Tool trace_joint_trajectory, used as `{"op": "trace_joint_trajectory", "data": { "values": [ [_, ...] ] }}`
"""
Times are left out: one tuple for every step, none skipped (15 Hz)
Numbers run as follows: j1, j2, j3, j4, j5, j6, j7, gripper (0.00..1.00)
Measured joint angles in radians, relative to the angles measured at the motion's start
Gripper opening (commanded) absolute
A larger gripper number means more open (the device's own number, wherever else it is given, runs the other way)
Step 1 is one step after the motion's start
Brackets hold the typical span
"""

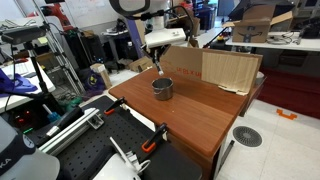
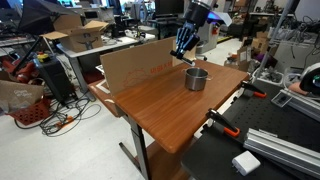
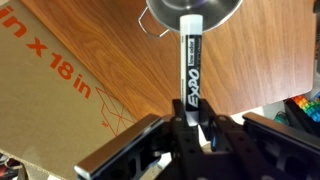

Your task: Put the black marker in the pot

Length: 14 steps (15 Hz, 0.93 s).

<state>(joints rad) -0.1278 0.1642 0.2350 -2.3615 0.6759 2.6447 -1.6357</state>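
My gripper moves down and farther over the pot's opening [image 3: 211, 8] below it next, then releases the marker [image 3: 187, 68], because the marker still hangs above the pot's rim.
In the wrist view my gripper [image 3: 187, 120] is shut on the black marker [image 3: 187, 68], a slim black pen with white lettering and a white tip that points away toward the pot [image 3: 195, 12]. The pot is a small round grey metal pot at the top edge, with a wire handle at its left. In both exterior views the pot [image 1: 162, 88] [image 2: 196, 78] stands on the brown wooden table [image 1: 190, 112] [image 2: 165, 105]. The gripper [image 1: 158, 64] [image 2: 183, 50] hangs above the pot, slightly to one side. The marker is small but in view there, its white tip pointing down toward the pot.
A flat cardboard box [image 1: 212, 68] [image 2: 140, 64] with red print [image 3: 45, 70] stands on edge along the table's far side, close to the gripper. Orange clamps [image 1: 152, 141] [image 2: 222, 122] sit at the table's edge. Cluttered benches and boxes surround the table.
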Motion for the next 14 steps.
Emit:
{"op": "trace_joint_trajectory", "data": {
  "values": [
    [0.000, 0.000, -0.007, -0.006, 0.006, -0.003, -0.014, 0.05],
    [0.000, 0.000, -0.013, -0.010, 0.013, -0.009, -0.026, 0.05],
    [0.001, 0.000, -0.019, -0.015, 0.018, -0.015, -0.037, 0.05],
    [0.001, 0.000, -0.024, -0.019, 0.020, -0.019, -0.046, 0.05],
    [0.001, 0.000, -0.028, -0.023, 0.021, -0.023, -0.053, 0.05],
    [0.001, 0.000, -0.032, -0.027, 0.021, -0.026, -0.057, 0.05],
    [0.002, 0.000, -0.034, -0.031, 0.021, -0.028, -0.061, 0.05],
    [0.003, 0.001, -0.037, -0.033, 0.021, -0.030, -0.062, 0.05],
    [0.005, 0.002, -0.040, -0.035, 0.021, -0.030, -0.062, 0.05],
    [0.007, 0.003, -0.042, -0.036, 0.021, -0.030, -0.062, 0.05],
    [0.008, 0.005, -0.043, -0.037, 0.021, -0.030, -0.062, 0.05],
    [0.009, 0.007, -0.044, -0.037, 0.021, -0.030, -0.062, 0.05],
    [0.010, 0.008, -0.044, -0.037, 0.021, -0.030, -0.062, 0.05],
    [0.010, 0.010, -0.044, -0.037, 0.021, -0.030, -0.062, 0.05]
  ]
}}
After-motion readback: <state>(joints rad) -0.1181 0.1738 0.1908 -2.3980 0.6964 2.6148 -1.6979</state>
